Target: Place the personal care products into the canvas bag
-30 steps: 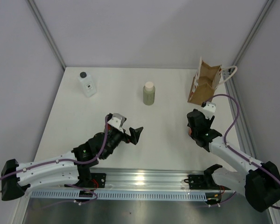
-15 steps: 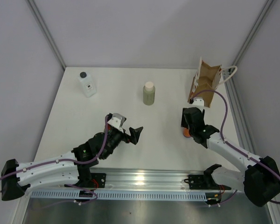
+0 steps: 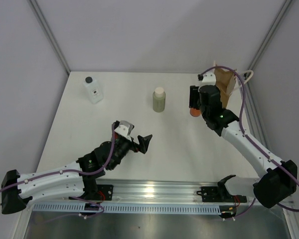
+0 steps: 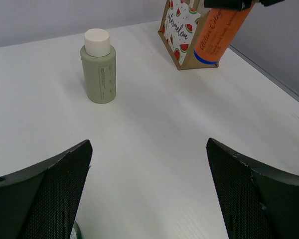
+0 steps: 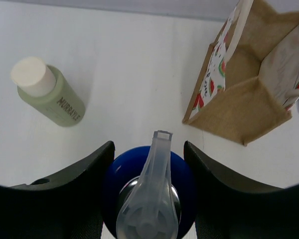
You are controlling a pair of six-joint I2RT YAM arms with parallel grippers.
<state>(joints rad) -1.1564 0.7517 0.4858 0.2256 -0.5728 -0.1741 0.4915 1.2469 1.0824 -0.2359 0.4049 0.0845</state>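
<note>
Next, my right gripper carries the orange-red bottle outward and to the right in the top view to the bag's opening (image 3: 224, 78) (image 5: 265, 52), lowers and releases it there.
My right gripper (image 3: 195, 105) is shut on the orange-red bottle (image 3: 194, 112), held in the air just left of the canvas bag (image 3: 224, 82). In the right wrist view its blue cap (image 5: 149, 186) sits between my fingers (image 5: 77, 181), with the open bag (image 5: 249, 94) up right. The olive-green bottle (image 3: 159, 99) stands mid-table and shows in the left wrist view (image 4: 98, 67) and the right wrist view (image 5: 47, 92). The clear square bottle (image 3: 92, 89) stands far left. My left gripper (image 3: 143, 142) is open and empty; the left wrist view shows the orange bottle (image 4: 220, 32) before the bag (image 4: 182, 30).
The white table (image 3: 114, 129) is walled by grey panels on three sides. A metal rail (image 3: 154, 191) runs along the near edge by the arm bases. The bag stands in the far right corner, a strip of bare table between it and the wall.
My right gripper has lifted the orange-red bottle off the table and carried it away from me, up beside the canvas bag. The left arm has not moved.
</note>
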